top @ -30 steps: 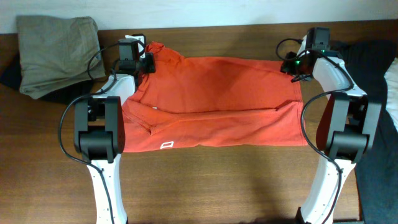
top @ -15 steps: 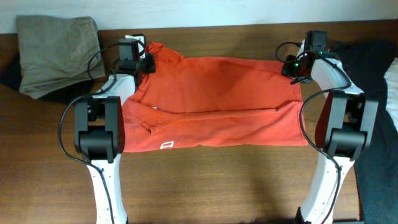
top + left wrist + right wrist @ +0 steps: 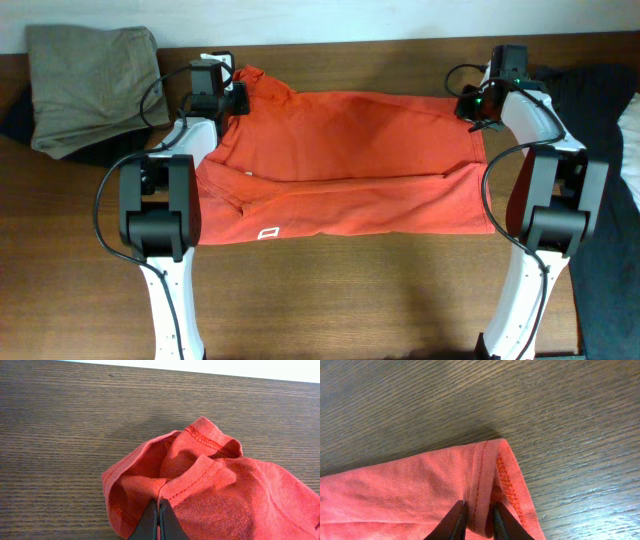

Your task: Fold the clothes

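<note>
Next, my left gripper lifts and moves back over the middle of the shirt's left end (image 3: 217,212), which is back from it, and releases there, since the shirt's far half lies unfolded.
The red-orange T-shirt (image 3: 340,165) lies folded lengthwise across the middle of the wooden table, with a small white logo near its front left edge. My left gripper (image 3: 238,92) is at the shirt's far left corner. In the left wrist view its jaws (image 3: 158,507) are shut on a bunched fold of the shirt (image 3: 215,485). My right gripper (image 3: 472,104) is at the far right corner. In the right wrist view its jaws (image 3: 478,510) pinch the stitched hem of the shirt (image 3: 420,490).
A khaki-olive folded garment (image 3: 90,80) lies at the back left corner. A black garment (image 3: 610,170) lies along the right edge. The table's back edge (image 3: 150,364) is just beyond the left gripper.
The right wrist shifted very slightly near the far right corner. The shirt and the left arm look unchanged.
</note>
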`<state>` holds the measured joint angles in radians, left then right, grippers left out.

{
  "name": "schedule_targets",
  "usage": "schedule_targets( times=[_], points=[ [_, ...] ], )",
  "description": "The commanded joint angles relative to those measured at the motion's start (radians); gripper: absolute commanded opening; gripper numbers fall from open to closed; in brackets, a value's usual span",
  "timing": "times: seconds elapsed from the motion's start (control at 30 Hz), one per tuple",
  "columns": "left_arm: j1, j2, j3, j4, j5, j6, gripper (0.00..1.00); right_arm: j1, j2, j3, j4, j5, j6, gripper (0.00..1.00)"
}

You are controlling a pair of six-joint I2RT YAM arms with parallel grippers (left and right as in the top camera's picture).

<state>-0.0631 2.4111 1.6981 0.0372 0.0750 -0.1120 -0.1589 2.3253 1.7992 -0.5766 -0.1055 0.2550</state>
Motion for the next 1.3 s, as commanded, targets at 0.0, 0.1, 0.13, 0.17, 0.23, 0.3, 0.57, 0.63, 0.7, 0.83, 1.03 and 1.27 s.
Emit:
schedule_targets(
  times=[0.0,0.1,0.13,0.17,0.23,0.3,0.57,0.63,0.7,0.83,1.03,1.27],
  points=[
    [0.001,0.005,0.025,-0.002,0.008,0.008,0.0,-0.007,0.009,0.022,-0.003,0.013,-0.005,0.07],
    [0.001,0.005,0.035,-0.01,0.008,0.009,0.0,-0.007,0.008,0.022,-0.005,0.017,-0.005,0.04],
    [0.001,0.002,0.046,-0.021,0.008,0.009,0.0,-0.007,0.004,0.022,-0.009,0.028,-0.004,0.04],
    [0.001,-0.004,0.056,-0.032,0.008,0.009,0.0,-0.007,-0.002,0.023,-0.013,0.04,-0.004,0.04],
    [0.001,-0.04,0.078,-0.067,0.008,0.009,0.0,-0.007,-0.021,0.029,-0.02,0.051,-0.005,0.04],
    [0.001,-0.097,0.082,-0.106,0.007,0.009,0.0,-0.011,-0.039,0.052,-0.045,0.05,-0.004,0.04],
    [0.002,-0.254,0.082,-0.309,0.006,0.009,0.0,-0.037,-0.047,0.203,-0.278,0.003,-0.004,0.04],
    [0.002,-0.28,0.082,-0.371,-0.015,0.008,0.0,-0.046,-0.052,0.249,-0.351,-0.019,-0.004,0.04],
    [0.002,-0.316,0.082,-0.44,-0.045,0.008,0.0,-0.058,-0.064,0.3,-0.435,-0.027,-0.004,0.04],
    [0.002,-0.372,0.082,-0.647,-0.175,0.008,0.0,-0.073,-0.095,0.334,-0.511,-0.042,-0.004,0.04],
    [0.004,-0.386,0.082,-0.886,-0.253,-0.049,0.0,-0.098,-0.114,0.334,-0.61,-0.053,-0.005,0.04],
    [0.032,-0.441,0.082,-1.18,-0.267,-0.061,0.0,-0.135,-0.118,0.334,-0.727,-0.113,-0.015,0.04]
  ],
)
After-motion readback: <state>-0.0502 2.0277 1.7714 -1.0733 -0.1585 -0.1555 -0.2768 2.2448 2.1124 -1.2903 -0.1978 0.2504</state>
